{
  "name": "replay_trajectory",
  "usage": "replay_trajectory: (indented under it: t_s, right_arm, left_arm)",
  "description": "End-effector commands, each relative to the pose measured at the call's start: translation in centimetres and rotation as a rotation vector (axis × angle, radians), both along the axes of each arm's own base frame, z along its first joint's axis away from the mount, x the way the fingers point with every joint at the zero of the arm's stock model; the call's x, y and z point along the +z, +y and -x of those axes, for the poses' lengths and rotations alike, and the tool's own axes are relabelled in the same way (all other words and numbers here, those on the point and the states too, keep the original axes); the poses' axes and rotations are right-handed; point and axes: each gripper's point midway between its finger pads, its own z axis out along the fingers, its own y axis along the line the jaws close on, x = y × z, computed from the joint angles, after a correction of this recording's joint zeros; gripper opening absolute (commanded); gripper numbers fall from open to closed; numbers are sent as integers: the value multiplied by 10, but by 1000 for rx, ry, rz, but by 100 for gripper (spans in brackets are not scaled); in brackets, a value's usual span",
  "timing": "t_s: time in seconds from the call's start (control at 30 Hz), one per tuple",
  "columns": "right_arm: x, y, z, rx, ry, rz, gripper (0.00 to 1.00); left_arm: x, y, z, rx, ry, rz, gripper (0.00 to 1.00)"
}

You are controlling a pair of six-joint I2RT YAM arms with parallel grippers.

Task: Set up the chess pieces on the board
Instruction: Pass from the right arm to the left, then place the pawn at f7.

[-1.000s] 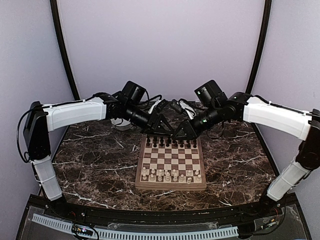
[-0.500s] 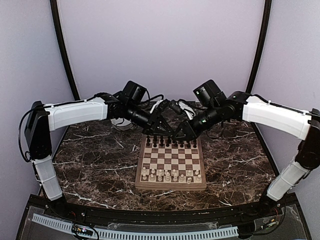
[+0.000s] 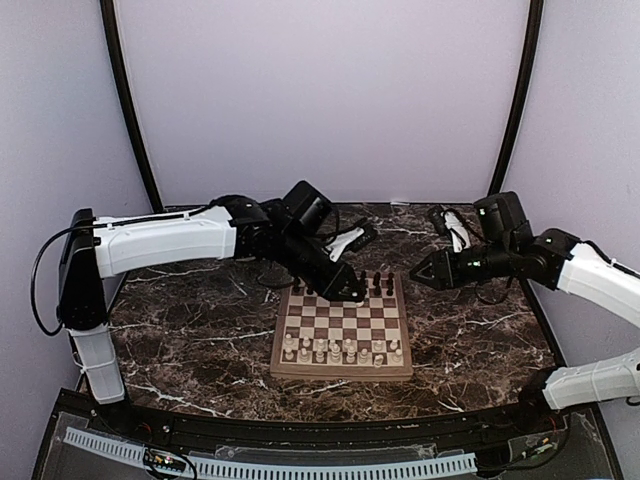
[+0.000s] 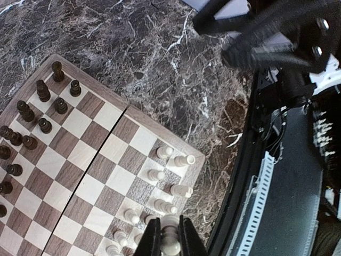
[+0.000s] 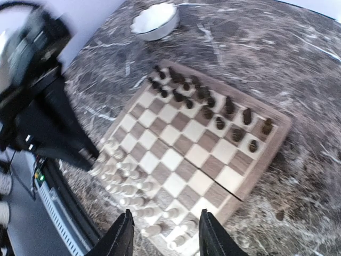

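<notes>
My left gripper needs to lower the cream-white piece (image 3: 360, 298) (image 4: 170, 242) next onto the gap in the front white row, because there is an empty square between its pieces.
The board (image 3: 345, 322) lies mid-table, with dark pieces (image 3: 380, 285) along its far rows and cream-white pieces (image 3: 340, 350) along its near rows. My left gripper (image 3: 352, 293) hangs over the board's far half. In the left wrist view it (image 4: 170, 242) is shut on a cream-white piece (image 4: 171, 237), held above the white rows (image 4: 160, 175) near the board's (image 4: 80, 154) corner. My right gripper (image 3: 415, 272) is off the board's far right corner. It (image 5: 166, 240) is open and empty, looking down on the board (image 5: 184, 144).
A small white dish (image 5: 154, 20) sits on the marble beyond the board's far left corner. The left arm (image 5: 42, 122) reaches low over the board's left side. A black frame rail with a white toothed strip (image 4: 261, 186) runs along the table's near edge.
My left arm has swung right and forward over the board, holding a white piece. My right arm has drawn back to the right, off the board's far edge.
</notes>
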Motion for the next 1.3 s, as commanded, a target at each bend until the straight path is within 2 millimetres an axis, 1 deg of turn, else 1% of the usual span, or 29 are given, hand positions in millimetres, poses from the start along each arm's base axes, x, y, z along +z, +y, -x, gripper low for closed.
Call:
replay_trajectory:
  t_s: [0.0,0.03,0.07,0.1,0.17,0.2,0.23,0.27,0.3,0.33,0.37,0.4,0.43,0.47,0.53,0.67,0.83,1.07,1.27]
  right_arm:
    - [-22,-47,-27,-280,7,59,43]
    - [-25,-53,-27,-300,17,66,43]
    - [-29,-57,-27,-315,28,75,43]
    - [-33,-59,-27,-324,36,84,44]
    - [-39,-63,-26,-333,54,96,44]
    - [-42,-63,-25,-334,64,99,44]
    - [-44,-62,-25,-332,73,100,44]
    - [-46,-62,-24,-328,83,100,44]
    - [-47,-61,-23,-321,91,100,44]
    - [-49,-60,-22,-316,97,99,44]
    - [-50,-61,-21,-315,102,102,44]
    - [-51,-61,-20,-314,106,104,44]
    - [-52,-61,-19,-312,108,108,44]
    - [-54,-62,-19,-311,112,110,44]
    - [-55,-62,-18,-310,115,116,44]
    - [-59,-64,-18,-309,122,134,44]
    - [-62,-63,-15,-298,135,136,44]
    - [-64,-63,-12,-288,143,139,44]
    - [-64,-64,-12,-284,144,141,44]
  left_arm:
    - [-27,8,-9,-22,-254,-170,4]
    - [-31,4,-4,-39,-274,-181,4]
    - [-36,3,-4,-59,-316,-195,4]
    - [-43,-1,2,-84,-328,-204,4]
    - [-55,-5,6,-118,-349,-228,4]
    - [-58,-6,7,-128,-360,-232,4]
    - [-65,-8,9,-139,-355,-243,4]
    - [-67,-10,9,-144,-357,-242,4]
    - [-74,-11,9,-148,-350,-250,5]
    - [-75,-14,8,-150,-349,-246,5]
    - [-82,-15,9,-155,-341,-252,5]
    - [-82,-18,9,-159,-337,-247,6]
    - [-90,-20,9,-163,-328,-256,6]
    - [-90,-23,10,-168,-325,-250,6]
    - [-101,-26,11,-179,-307,-257,7]
    - [-110,-31,16,-196,-279,-258,7]
    - [-117,-33,18,-205,-256,-254,8]
    - [-119,-40,24,-222,-231,-235,8]
    - [-124,-41,29,-236,-221,-243,8]
